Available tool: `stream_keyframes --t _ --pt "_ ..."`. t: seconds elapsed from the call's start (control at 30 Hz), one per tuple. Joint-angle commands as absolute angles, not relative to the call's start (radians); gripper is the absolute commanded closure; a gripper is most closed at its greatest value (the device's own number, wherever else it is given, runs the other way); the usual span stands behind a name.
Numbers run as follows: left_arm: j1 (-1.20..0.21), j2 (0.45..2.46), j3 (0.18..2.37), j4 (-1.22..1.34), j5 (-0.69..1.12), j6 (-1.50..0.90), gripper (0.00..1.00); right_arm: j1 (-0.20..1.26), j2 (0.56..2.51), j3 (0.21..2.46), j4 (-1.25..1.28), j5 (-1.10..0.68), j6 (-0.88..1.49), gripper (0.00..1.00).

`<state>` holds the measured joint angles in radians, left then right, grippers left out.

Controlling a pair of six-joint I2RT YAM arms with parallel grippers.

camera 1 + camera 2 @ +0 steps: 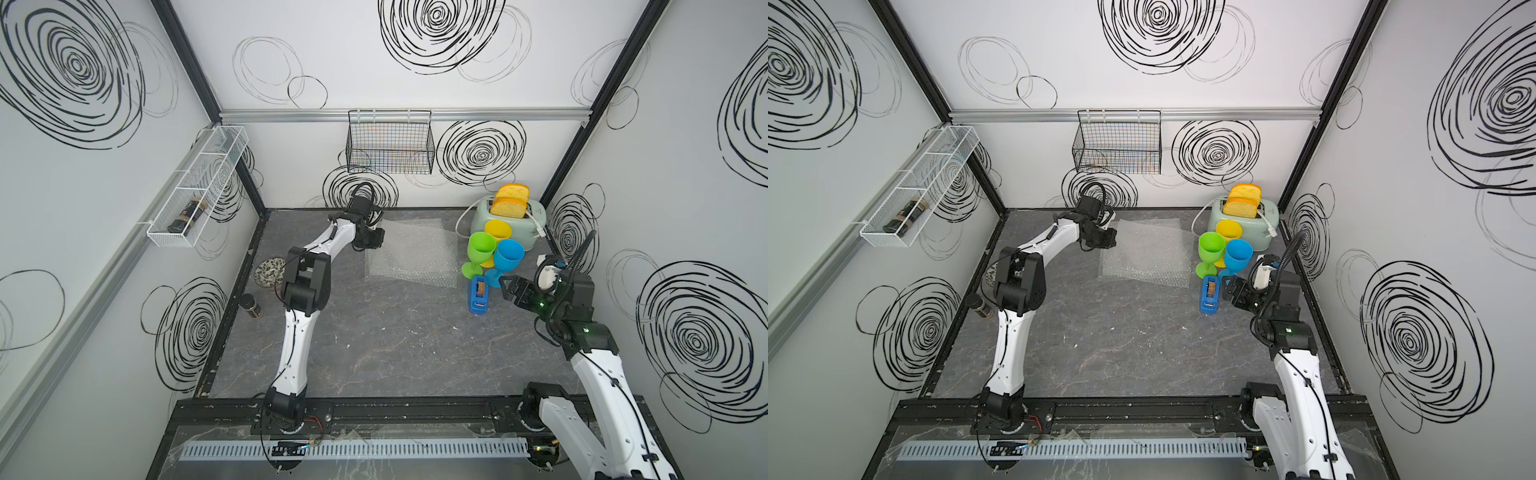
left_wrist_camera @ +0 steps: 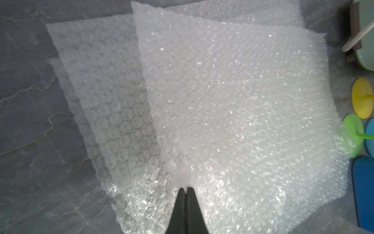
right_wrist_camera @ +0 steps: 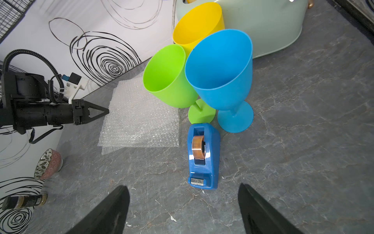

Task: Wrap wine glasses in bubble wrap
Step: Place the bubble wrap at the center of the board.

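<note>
My left gripper draws the pinched sheet back toward my base next and releases it there, since the tabletop in front of the stack (image 1: 376, 313) lies bare.
Several sheets of bubble wrap (image 1: 411, 253) (image 2: 232, 101) lie fanned in a flat stack at the back middle of the table. My left gripper (image 1: 380, 239) (image 2: 186, 188) is shut on the stack's left edge, where the film puckers up between the tips. Three wine glasses stand upright, touching, just right of the sheets: green (image 1: 481, 249) (image 3: 168, 81), blue (image 1: 510, 255) (image 3: 218, 71) and yellow (image 1: 496, 230) (image 3: 198, 26) behind them. My right gripper (image 1: 509, 286) (image 3: 182, 186) hovers open in front of the blue glass, holding nothing.
A blue tape dispenser (image 1: 478, 295) (image 3: 203, 156) lies in front of the green glass, near my right gripper. A mint toaster (image 1: 536, 237) with bread stands behind the glasses. A patterned bowl (image 1: 270, 272) and a spice jar (image 1: 250, 305) sit by the left wall.
</note>
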<state>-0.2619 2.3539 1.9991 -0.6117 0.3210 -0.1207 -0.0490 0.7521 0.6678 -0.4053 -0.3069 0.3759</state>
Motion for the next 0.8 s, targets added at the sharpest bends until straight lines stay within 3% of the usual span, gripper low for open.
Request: stream_keyframes --t 0.0,0.2,0.37,0.6,0.77 --pt "-0.267 2.297 1.971 -0.608 0.340 -0.136 1.00 -0.035 0.732 0.707 -0.435 -0.300 0.354 0.12" --pt "-0.267 2.167 1.767 -0.553 0.406 -0.206 1.00 -0.006 0.735 0.747 -0.475 -0.276 0.345 0.13" --pt "-0.296 1.914 1.480 -0.461 0.429 -0.233 1.00 0.053 0.740 0.805 -0.517 -0.228 0.323 0.17" --pt "-0.357 1.623 1.118 -0.487 0.383 -0.161 1.00 0.316 0.832 0.881 -0.522 -0.097 0.312 0.26" --pt "-0.418 1.445 0.925 -0.478 0.259 -0.048 1.00 0.497 0.982 0.896 -0.460 -0.030 0.313 0.40"
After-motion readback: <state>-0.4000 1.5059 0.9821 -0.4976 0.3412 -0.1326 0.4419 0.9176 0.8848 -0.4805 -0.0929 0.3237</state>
